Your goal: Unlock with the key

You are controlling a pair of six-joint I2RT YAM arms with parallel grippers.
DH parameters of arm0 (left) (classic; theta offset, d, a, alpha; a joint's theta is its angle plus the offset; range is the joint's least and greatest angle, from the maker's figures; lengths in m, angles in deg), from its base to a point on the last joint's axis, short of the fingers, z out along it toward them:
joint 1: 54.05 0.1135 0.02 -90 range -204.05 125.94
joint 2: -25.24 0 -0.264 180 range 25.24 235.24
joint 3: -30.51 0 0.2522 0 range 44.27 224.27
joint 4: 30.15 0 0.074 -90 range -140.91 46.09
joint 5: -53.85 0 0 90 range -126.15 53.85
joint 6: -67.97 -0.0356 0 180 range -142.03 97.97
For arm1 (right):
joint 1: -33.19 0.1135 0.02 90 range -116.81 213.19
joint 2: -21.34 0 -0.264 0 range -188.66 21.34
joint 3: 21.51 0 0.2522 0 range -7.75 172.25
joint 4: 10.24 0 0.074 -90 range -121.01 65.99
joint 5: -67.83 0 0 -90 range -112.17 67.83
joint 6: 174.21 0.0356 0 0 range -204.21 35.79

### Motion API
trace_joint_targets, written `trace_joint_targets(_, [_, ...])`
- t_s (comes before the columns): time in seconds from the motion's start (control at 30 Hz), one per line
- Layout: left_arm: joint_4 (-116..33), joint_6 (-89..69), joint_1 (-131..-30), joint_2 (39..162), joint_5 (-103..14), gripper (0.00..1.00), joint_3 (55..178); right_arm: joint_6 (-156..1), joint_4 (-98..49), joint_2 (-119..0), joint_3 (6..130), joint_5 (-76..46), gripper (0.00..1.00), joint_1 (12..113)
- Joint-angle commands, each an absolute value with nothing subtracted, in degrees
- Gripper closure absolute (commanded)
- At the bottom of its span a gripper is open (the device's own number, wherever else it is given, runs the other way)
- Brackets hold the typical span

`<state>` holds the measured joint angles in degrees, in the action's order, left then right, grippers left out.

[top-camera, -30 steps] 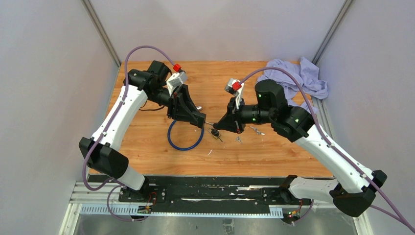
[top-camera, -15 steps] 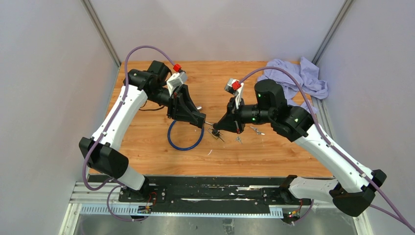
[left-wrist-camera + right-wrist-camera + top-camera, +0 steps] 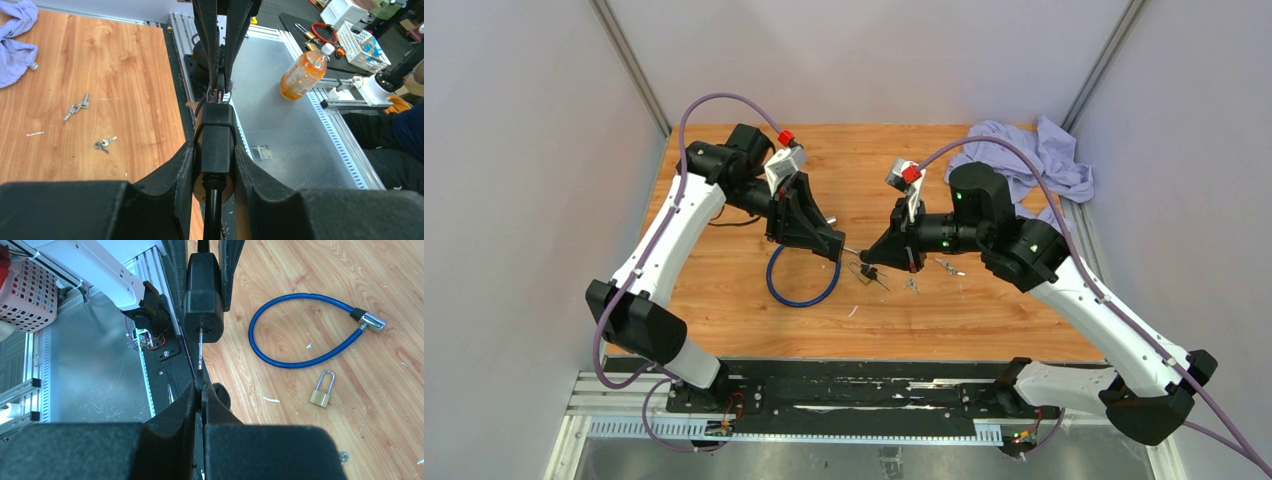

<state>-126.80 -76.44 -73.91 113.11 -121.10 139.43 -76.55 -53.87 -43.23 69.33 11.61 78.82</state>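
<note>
My right gripper pushes toward the lock's keyhole point(image 3: 844, 249) point(image 3: 203, 330) to its left in the top view next, then lets go of the key, since the key's blade points there.
My left gripper point(image 3: 214, 150) is shut on a black lock body point(image 3: 215, 131), held above the table; the same lock body point(image 3: 202, 305) faces the right wrist camera. My right gripper point(image 3: 200, 388) is shut on the head of a key point(image 3: 200, 349). The key's thin blade reaches straight to the keyhole in the lock's face. In the top view the two grippers meet tip to tip, left gripper point(image 3: 835, 247) and right gripper point(image 3: 871, 258). A blue cable loop point(image 3: 300, 335) with a silver end lies on the wood below.
A small brass padlock point(image 3: 322, 391) lies beside the cable. Two loose key bunches point(image 3: 76, 106) point(image 3: 104, 144) rest on the table. A crumpled lilac cloth point(image 3: 1029, 150) sits at the back right corner. An orange drink bottle point(image 3: 302, 72) stands off the table.
The right arm has eased very slightly to the right. The left arm and both grips are as before.
</note>
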Motion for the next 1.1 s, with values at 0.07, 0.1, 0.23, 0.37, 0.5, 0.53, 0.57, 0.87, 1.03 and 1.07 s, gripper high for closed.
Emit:
trace_joint_targets(0.07, [-127.10, -75.89, -74.09, 112.60, -125.76, 0.99, 141.21, -77.34, -51.37, -43.03, 69.32, 11.56, 0.99, 80.29])
trace_joint_targets(0.1, [-127.03, -75.76, -74.09, 112.59, -125.72, 1.00, 141.16, -77.44, -51.50, -43.07, 69.19, 11.26, 0.99, 80.30])
trace_joint_targets(0.23, [-127.07, -75.54, -74.09, 112.68, -125.80, 1.00, 141.13, -78.03, -51.60, -43.45, 68.62, 9.36, 0.99, 80.19])
trace_joint_targets(0.37, [-127.07, -75.31, -74.09, 112.69, -125.73, 1.00, 141.22, -78.07, -51.55, -44.10, 68.84, 8.83, 0.99, 80.18])
trace_joint_targets(0.5, [-127.01, -75.14, -74.06, 112.60, -125.80, 1.00, 141.28, -77.89, -51.35, -44.48, 69.01, 9.17, 0.99, 80.19])
trace_joint_targets(0.53, [-127.04, -75.07, -74.05, 112.53, -125.79, 1.00, 141.30, -77.82, -51.43, -44.58, 68.98, 9.32, 0.99, 80.21])
trace_joint_targets(0.57, [-126.97, -75.03, -74.09, 112.51, -125.77, 1.00, 141.37, -77.80, -51.47, -44.64, 68.84, 9.61, 0.99, 80.20])
trace_joint_targets(0.87, [-127.01, -74.85, -74.09, 112.94, -125.75, 1.00, 141.66, -78.46, -52.66, -44.06, 68.16, 10.13, 0.99, 80.15])
trace_joint_targets(1.03, [-126.99, -74.87, -74.09, 113.04, -125.74, 1.00, 141.71, -78.80, -53.52, -43.19, 67.53, 9.97, 0.99, 80.22])
trace_joint_targets(1.07, [-127.01, -74.92, -74.09, 113.08, -125.74, 1.00, 141.74, -78.72, -53.55, -43.18, 67.51, 9.96, 0.99, 80.15])
